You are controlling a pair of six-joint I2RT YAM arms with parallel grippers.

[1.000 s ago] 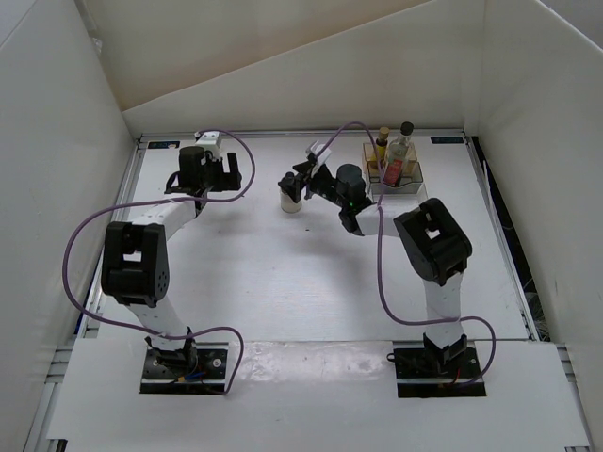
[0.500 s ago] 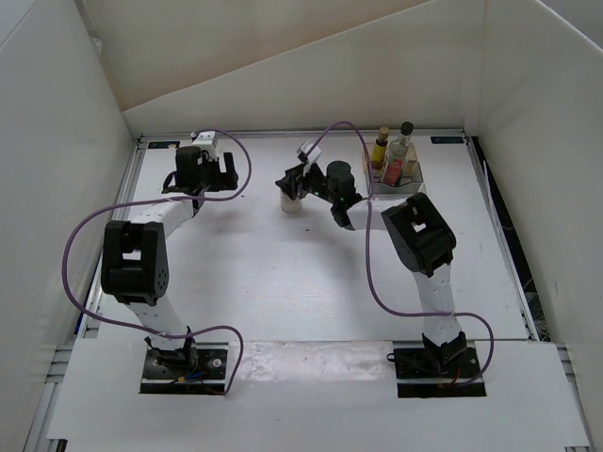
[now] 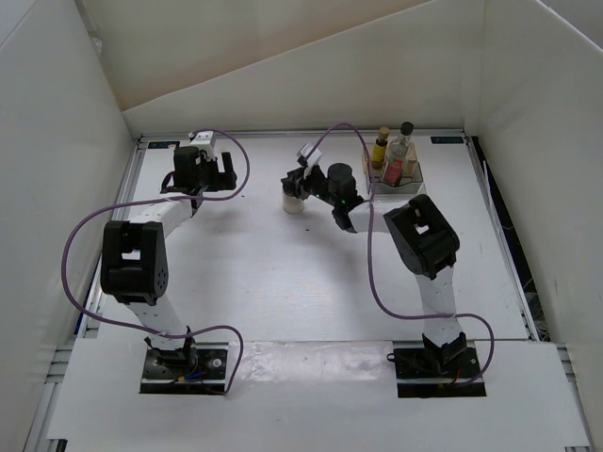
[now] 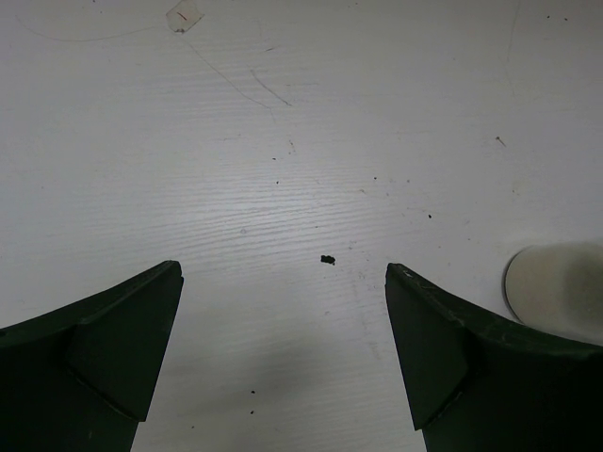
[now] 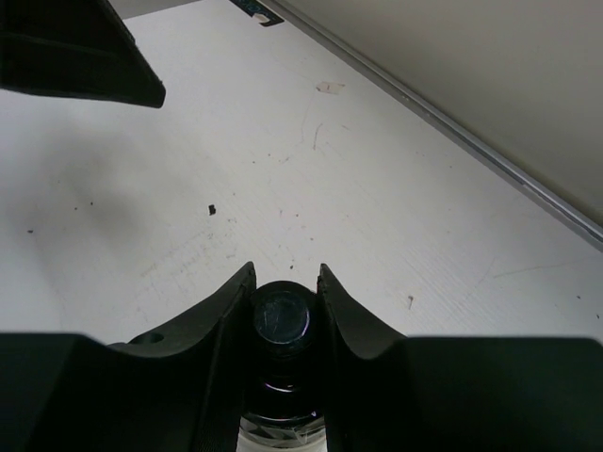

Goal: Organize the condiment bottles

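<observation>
Next, my right gripper lifts the jar [image 3: 293, 201] over the clear rack's empty near section [image 3: 398, 191], lowers and releases, since that section lies right of my right gripper in the top view.
A squat black-capped jar [image 3: 293, 201] with a pale body stands upright on the table left of centre. My right gripper [image 3: 296, 185] is shut on it. In the right wrist view both fingers press the sides of the jar's black cap [image 5: 283, 314], right gripper [image 5: 285, 271]. A tall clear bottle [image 3: 403, 141] with a round black cap and a small yellow bottle [image 3: 382, 143] stand in the clear rack [image 3: 397, 180] at the back right. My left gripper [image 3: 224, 173] hovers open over bare table at the back left, left gripper [image 4: 283, 273], with the jar's pale body [image 4: 558, 288] to its right.
White walls enclose the table on the left, back and right. Purple cables loop from both arms over the table. One finger of the left gripper [image 5: 80, 56] shows at the top left of the right wrist view. A small dark speck [image 4: 327, 259] lies on the table.
The right gripper has shifted a little left onto the jar and shut on its cap. The left arm has barely moved.
</observation>
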